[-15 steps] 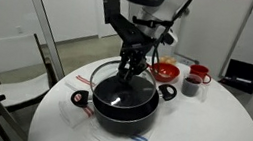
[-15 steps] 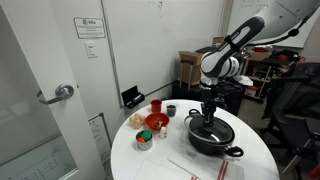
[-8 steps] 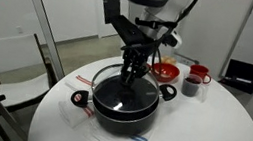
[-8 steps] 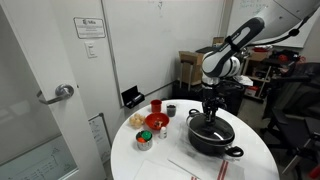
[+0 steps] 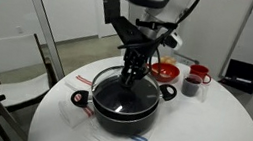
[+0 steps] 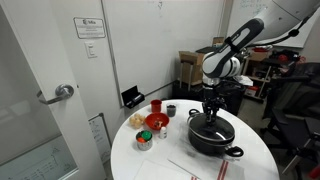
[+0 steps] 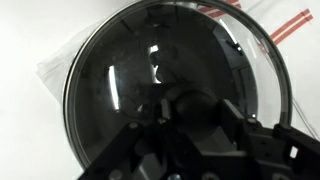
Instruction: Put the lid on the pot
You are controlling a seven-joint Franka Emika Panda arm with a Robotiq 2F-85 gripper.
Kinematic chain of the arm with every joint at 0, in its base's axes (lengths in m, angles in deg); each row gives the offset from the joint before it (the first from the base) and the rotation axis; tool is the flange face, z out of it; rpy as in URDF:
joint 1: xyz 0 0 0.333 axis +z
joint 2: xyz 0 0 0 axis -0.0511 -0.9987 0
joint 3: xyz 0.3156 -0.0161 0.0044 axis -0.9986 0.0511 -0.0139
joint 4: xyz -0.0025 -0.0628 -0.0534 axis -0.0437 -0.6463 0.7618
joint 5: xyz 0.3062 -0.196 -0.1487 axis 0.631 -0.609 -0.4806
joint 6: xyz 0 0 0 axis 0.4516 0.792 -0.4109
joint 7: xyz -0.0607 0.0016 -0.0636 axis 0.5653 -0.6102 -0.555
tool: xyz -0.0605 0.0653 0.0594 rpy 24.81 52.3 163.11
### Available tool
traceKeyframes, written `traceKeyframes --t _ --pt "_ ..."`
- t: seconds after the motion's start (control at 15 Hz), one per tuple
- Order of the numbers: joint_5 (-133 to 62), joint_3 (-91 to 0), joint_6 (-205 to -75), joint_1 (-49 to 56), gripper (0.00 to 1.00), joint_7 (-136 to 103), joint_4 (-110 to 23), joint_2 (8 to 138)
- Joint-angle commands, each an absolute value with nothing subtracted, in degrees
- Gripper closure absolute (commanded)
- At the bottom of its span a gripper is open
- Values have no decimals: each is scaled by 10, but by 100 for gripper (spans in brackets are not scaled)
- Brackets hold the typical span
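Observation:
The gripper should lower the lid onto the pot's rim (image 5: 123,118) (image 7: 256,92) and let go of the dark knob, because red stripes still show through the glass edge outside the pot.
The large black pot (image 5: 120,112) stands on the round white table, and it also shows in the other exterior view (image 6: 213,140). The round glass lid (image 5: 111,79) with a thin metal rim lies over the pot's mouth, seen in both exterior views (image 6: 211,126). It fills the wrist view (image 7: 140,70). My gripper (image 5: 129,73) holds the knob at the lid's centre. In the wrist view the jaws (image 7: 180,115) are shut on the dark knob. I cannot tell whether the lid rests on the pot's rim or hangs just above it.
A red bowl, a red cup (image 5: 200,71) and a dark cup (image 5: 191,86) stand behind the pot. A can (image 6: 143,139) stands beside it. A white cloth with red stripes (image 7: 292,20) lies under the pot. A chair (image 5: 16,64) is nearby.
The gripper has moved a little sideways over the pot's centre since one second ago. The lid has moved down with it, and nothing else has visibly moved.

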State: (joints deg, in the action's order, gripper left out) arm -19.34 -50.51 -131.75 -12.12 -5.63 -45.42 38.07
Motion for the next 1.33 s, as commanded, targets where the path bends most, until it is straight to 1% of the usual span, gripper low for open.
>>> traceKeyframes --t 0.0,1.27 --pt "-190 -495 -1309 -112 75 -75 -442 377" --pt "-192 -489 -1307 -112 75 -92 -421 357"
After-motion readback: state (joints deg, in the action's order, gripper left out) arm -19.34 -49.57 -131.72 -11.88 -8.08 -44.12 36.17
